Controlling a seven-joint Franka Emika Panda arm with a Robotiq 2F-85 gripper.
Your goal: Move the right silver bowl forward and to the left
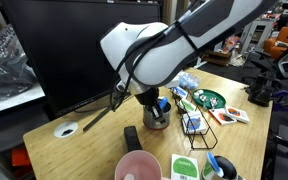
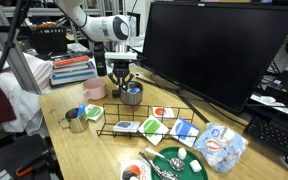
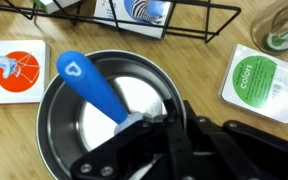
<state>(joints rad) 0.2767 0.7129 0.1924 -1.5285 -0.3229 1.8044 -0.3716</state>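
Note:
The bowl comes down slightly to the left in the wrist view next. My gripper then releases the bowl's near rim, as the tabletop (image 1: 159, 129) beside the rack lies below it.
The right silver bowl (image 3: 62, 125) fills the wrist view, with a blue-handled piece (image 3: 89, 85) lying in it and reaching over its rim. My gripper (image 3: 152, 125) is shut on the bowl's rim on the near right side, one finger inside and one outside. In both exterior views the gripper (image 1: 155, 104) (image 2: 124, 79) points straight down onto the bowl (image 1: 159, 120) (image 2: 132, 96), which is on or just above the wooden table. Whether the bowl is lifted cannot be told.
A pink bowl (image 2: 94, 90) (image 1: 137, 167) is close beside the silver bowl. A black wire rack (image 2: 149, 122) with cards, a metal cup (image 2: 76, 121), a dark green dish (image 1: 208, 99) (image 2: 170, 163), a black block (image 1: 132, 137), a green card (image 3: 252, 78) and a large monitor (image 2: 214, 50) surround it.

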